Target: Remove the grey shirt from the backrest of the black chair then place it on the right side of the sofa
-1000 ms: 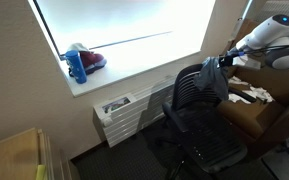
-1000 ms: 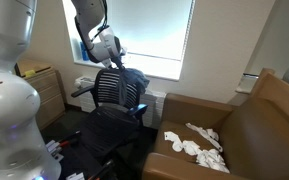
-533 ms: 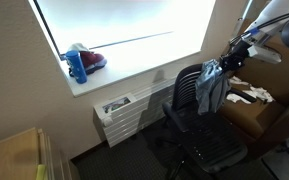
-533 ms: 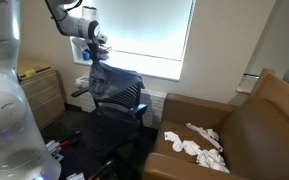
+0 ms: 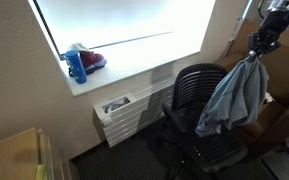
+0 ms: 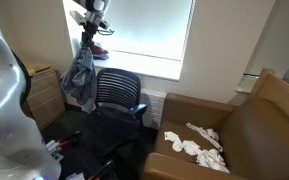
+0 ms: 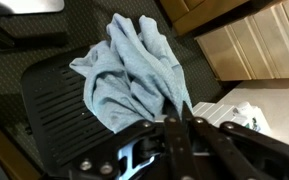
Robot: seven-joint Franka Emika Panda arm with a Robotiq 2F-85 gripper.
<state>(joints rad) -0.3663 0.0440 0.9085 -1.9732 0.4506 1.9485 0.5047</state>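
Note:
The shirt's lower part already droops over the bare mesh seat [image 5: 220, 150], so next my gripper will move down toward the black chair [image 5: 189, 100] and release the shirt's fold above that seat.
The grey shirt [image 5: 236, 95] hangs free in the air from my gripper [image 5: 255, 52], lifted clear above the black chair [image 5: 189, 100]. It also shows in an exterior view [image 6: 80, 78], dangling beside the chair's backrest [image 6: 118, 93]. In the wrist view the shirt [image 7: 134, 66] droops over the chair's mesh seat [image 7: 59, 115], and my gripper [image 7: 181, 113] is shut on a fold of it. The brown sofa [image 6: 246, 132] stands beside the chair, with white cloth [image 6: 196, 141] on its seat.
A windowsill holds a blue bottle [image 5: 76, 67] and a red item [image 5: 92, 60]. A white radiator [image 5: 119, 115] sits under the window. A wooden cabinet [image 6: 42, 92] stands near the chair. The sofa also shows in an exterior view [image 5: 274, 110].
My gripper rose with the shirt: it came off the chair's backrest and now hangs full length in the air above and beside the chair.

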